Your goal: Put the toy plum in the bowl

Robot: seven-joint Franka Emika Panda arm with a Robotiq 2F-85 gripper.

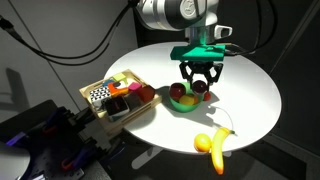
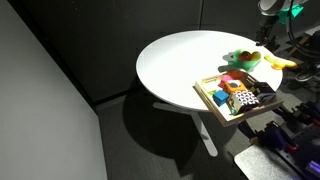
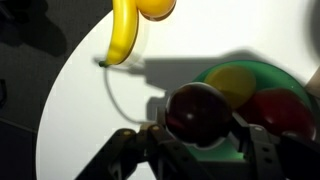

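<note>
The bowl is to the right of my gripper in the wrist view, so I should move my gripper sideways over the green bowl's middle (image 1: pixel 188 93) (image 3: pixel 244 112) and let go of the plum.
The dark maroon toy plum (image 3: pixel 196 113) sits between the fingers of my gripper (image 3: pixel 198 135), which is shut on it. In an exterior view my gripper (image 1: pixel 201 82) hangs just above the green bowl (image 1: pixel 183 104) with the plum (image 1: pixel 199 92) over its rim. In the wrist view the green bowl (image 3: pixel 225 72) lies right behind the plum and holds a yellow-green fruit (image 3: pixel 237 82) and a red fruit (image 3: pixel 282 108). In an exterior view the bowl (image 2: pixel 240 59) is small at the table's far side.
A yellow banana (image 1: pixel 217 148) with an orange fruit (image 1: pixel 203 142) lies near the table's edge; it also shows in the wrist view (image 3: pixel 124 35). A wooden tray of coloured blocks (image 1: pixel 118 97) stands beside the bowl. The white round table (image 1: pixel 250 95) has bare room around.
</note>
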